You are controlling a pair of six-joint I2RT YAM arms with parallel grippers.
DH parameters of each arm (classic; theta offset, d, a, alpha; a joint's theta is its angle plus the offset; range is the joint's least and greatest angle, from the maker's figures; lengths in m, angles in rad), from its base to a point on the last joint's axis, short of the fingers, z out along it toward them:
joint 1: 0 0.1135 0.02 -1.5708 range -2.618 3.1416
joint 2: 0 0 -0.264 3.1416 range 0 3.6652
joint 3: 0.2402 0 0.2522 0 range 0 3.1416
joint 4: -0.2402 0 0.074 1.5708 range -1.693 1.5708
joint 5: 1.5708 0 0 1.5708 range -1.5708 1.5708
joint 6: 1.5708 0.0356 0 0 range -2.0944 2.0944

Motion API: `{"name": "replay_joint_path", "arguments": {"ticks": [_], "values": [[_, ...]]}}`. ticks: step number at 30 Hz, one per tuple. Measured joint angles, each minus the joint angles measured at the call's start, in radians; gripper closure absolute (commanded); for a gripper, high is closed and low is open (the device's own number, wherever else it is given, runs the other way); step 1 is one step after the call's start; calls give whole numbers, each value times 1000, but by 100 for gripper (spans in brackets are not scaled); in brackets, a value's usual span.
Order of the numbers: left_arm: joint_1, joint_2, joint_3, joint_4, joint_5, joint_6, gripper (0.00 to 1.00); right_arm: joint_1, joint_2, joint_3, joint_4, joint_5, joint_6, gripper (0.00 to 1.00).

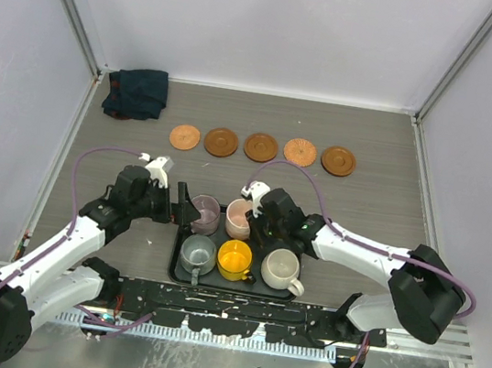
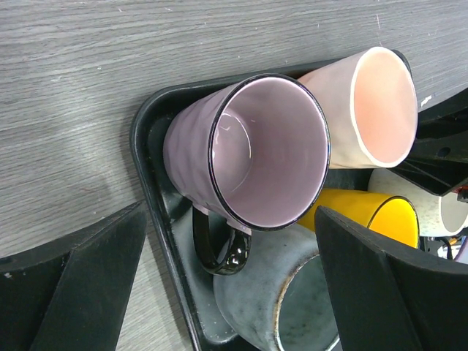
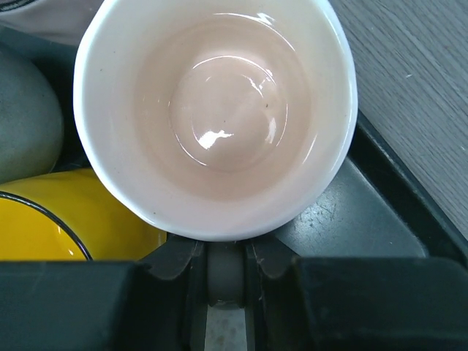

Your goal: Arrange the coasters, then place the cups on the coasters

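Observation:
The bare end coaster is outward of my right gripper and to its right in the top view, so I will next lift the pink cup over, lower it and let go.
Five round brown coasters (image 1: 261, 147) lie in a row at the back of the table. A black tray (image 1: 175, 249) near the arms holds five cups: purple (image 1: 205, 214), pink (image 1: 239, 217), grey-green (image 1: 197, 254), yellow (image 1: 235, 259) and cream (image 1: 281, 268). My right gripper (image 3: 227, 263) is shut on the grey handle of the pink cup (image 3: 219, 110), which stands upright in the tray (image 3: 351, 219). My left gripper (image 2: 234, 241) hangs wide open at the tray's left side, its fingers (image 2: 95, 278) astride the purple cup (image 2: 256, 146) and its black handle without touching.
A dark blue cloth (image 1: 137, 92) lies bunched at the back left corner. White walls with metal posts enclose the table on three sides. In the left wrist view the yellow cup (image 2: 373, 212) and grey-green cup (image 2: 292, 307) crowd against the purple one.

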Motion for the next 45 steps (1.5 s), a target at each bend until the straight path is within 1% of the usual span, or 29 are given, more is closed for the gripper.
{"name": "replay_joint_path", "arguments": {"ticks": [5, 11, 17, 21, 23, 26, 30, 35, 40, 45], "values": [[0, -13, 0, 0, 0, -3, 2, 18, -11, 14, -38, 56, -25, 99], [0, -46, 1, -1, 0, -2, 2, 24, -94, 28, -96, 138, -49, 99], [0, -51, 16, 1, 0, -2, 2, 21, -169, 77, -91, 306, -89, 99], [0, -44, 18, 8, 0, -2, 2, 7, -168, 111, -72, 420, -129, 99], [0, -34, 19, 15, 0, -2, 2, -19, -161, 123, -61, 444, -143, 99], [0, -12, 27, 24, -1, -1, 2, -125, -133, 144, -26, 435, -149, 99], [0, 17, 44, 35, -4, 4, 2, -322, -69, 178, 24, 388, -148, 99], [0, 40, 58, 52, -23, 6, 2, -526, 50, 260, 66, 335, -148, 99], [0, 60, 61, 81, -42, 5, 2, -636, 170, 348, 99, 287, -148, 99], [0, 102, 64, 98, -53, 4, 2, -705, 258, 391, 131, 233, -144, 99]]}}
